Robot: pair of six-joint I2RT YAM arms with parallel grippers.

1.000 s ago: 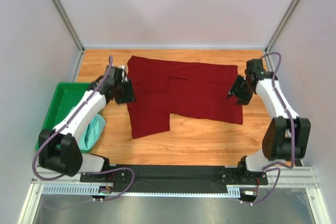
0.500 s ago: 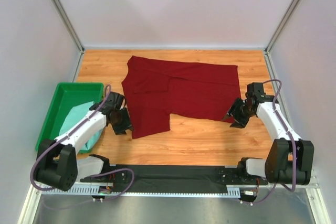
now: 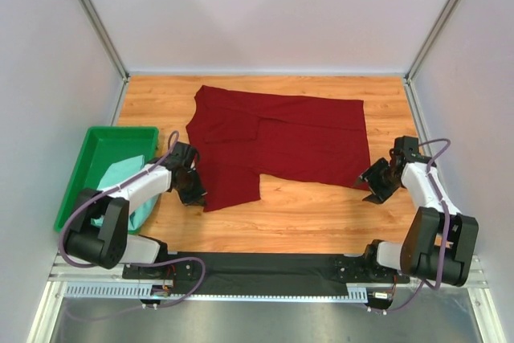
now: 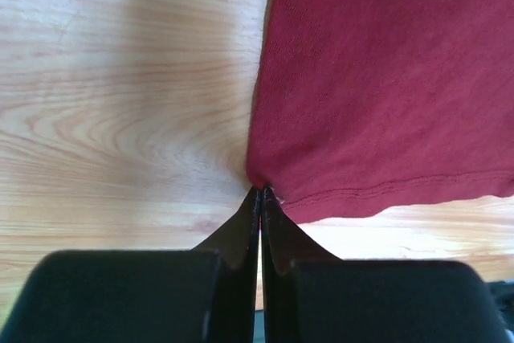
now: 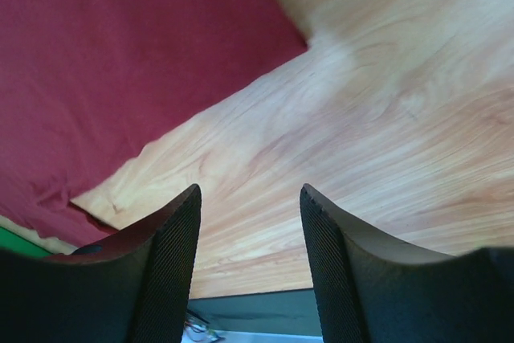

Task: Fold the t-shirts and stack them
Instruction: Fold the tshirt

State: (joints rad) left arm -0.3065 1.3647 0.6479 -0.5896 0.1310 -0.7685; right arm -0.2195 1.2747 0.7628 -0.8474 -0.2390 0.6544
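The robot's right gripper will next go down and ease outward until its open fingers are on both sides of the dark red t-shirt's near corner, since only bare wood is between them now.
A dark red t-shirt (image 3: 281, 142) lies partly folded in the middle of the wooden table, its far side turned in. My left gripper (image 3: 197, 197) sits at its near left corner. In the left wrist view the jaws of the left gripper (image 4: 261, 191) are shut, pinching the corner of the dark red t-shirt (image 4: 385, 78) at their tips. My right gripper (image 3: 372, 187) stands open just off the shirt's near right corner. In the right wrist view the right gripper (image 5: 250, 192) has only bare wood between its fingers, and the dark red t-shirt (image 5: 120, 62) lies ahead to the left. A pale mint t-shirt (image 3: 120, 176) lies crumpled in the tray.
A bright green plastic tray (image 3: 92, 146) stands at the table's left edge, beside the left arm. White walls with metal posts close in the back and both sides. A black strip (image 3: 265, 267) runs along the near edge between the arm bases.
Both arms have drawn back toward the near edge, down the shirt's sides. The left gripper has closed on the shirt's near left corner. The right gripper stays open.
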